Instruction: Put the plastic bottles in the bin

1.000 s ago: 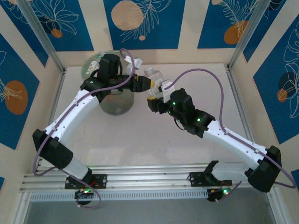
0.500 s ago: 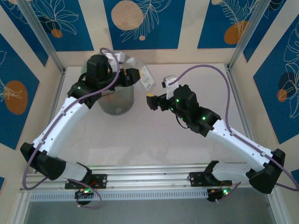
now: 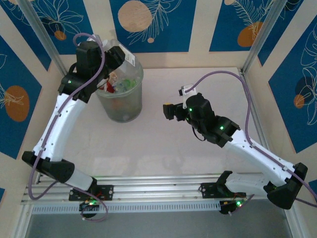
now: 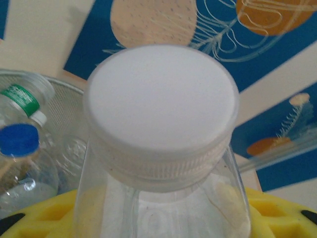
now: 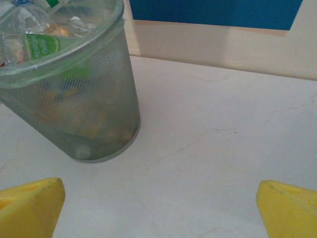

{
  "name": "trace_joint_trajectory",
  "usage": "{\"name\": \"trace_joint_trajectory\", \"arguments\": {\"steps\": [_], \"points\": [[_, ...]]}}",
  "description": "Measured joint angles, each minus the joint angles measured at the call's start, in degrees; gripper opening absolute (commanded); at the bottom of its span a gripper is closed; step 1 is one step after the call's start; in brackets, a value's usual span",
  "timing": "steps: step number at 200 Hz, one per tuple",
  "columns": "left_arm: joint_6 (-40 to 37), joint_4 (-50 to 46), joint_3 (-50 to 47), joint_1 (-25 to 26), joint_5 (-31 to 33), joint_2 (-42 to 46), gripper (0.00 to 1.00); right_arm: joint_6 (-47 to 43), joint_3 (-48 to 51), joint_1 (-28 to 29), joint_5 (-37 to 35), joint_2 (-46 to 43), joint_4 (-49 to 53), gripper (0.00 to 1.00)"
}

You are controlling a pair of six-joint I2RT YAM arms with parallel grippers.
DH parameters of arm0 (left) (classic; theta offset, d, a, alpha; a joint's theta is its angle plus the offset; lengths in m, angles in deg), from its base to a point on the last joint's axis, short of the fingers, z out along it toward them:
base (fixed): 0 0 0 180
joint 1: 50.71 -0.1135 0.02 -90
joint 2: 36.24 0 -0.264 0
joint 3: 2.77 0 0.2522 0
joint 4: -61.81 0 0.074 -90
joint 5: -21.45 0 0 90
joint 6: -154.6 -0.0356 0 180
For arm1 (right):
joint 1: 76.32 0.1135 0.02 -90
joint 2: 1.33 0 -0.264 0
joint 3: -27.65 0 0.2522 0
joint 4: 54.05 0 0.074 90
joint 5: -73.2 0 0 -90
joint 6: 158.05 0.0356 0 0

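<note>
My left gripper shifts over the bin's opening (image 3: 125,75) (image 4: 65,130), toward the blue-capped bottle, and lowers for the release next, as the clear bottle hangs beside the bin's rim.
My left gripper (image 3: 118,53) is shut on a clear plastic bottle (image 3: 129,59) with a white label, held above the back rim of the bin (image 3: 124,106). In the left wrist view the bottle's white cap (image 4: 161,99) sits close to the lens between the yellow fingers (image 4: 39,218), with the left gripper (image 4: 161,220) round its body. The translucent grey-green bin holds several bottles (image 3: 119,84); one with a green label (image 4: 22,99) and one with a blue cap (image 4: 19,140) lie inside. My right gripper (image 3: 168,110) stands open and empty over the table, right of the bin (image 5: 74,99).
The white tabletop (image 5: 213,148) stretches between the bin and the right arm. Aluminium posts (image 3: 47,42) and patterned blue walls close in the back and sides. A rail (image 3: 158,191) runs along the near edge by the arm bases.
The right gripper let go of the bottle, opened wide and drew back to the right. The left arm carried the bottle from mid-table up and left, over the bin.
</note>
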Motion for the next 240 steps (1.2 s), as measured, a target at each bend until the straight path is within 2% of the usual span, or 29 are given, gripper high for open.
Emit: {"name": "trace_joint_trajectory", "arguments": {"steps": [79,163,185,227,240], "points": [[3.28,-8.04,9.79,-0.79,5.66,-10.29,0.32,0.26,0.07,0.26,-2.16,-2.10,1.31,0.99],[7.48,-12.94,13.66,-0.81,6.01,-15.17,0.34,0.26,0.11,0.26,-2.49,-2.25,1.29,0.99],[7.98,-14.29,16.48,-0.98,4.68,-17.51,0.42,0.26,0.11,0.26,-2.51,-2.25,1.29,0.99],[9.09,-15.32,19.21,-2.36,1.36,-20.28,0.44,0.46,0.11,0.26,-2.54,-2.25,1.70,0.99],[9.88,-15.52,19.28,-2.91,0.39,-20.37,0.56,0.48,0.11,0.26,-2.56,-2.25,1.70,0.99]]}}
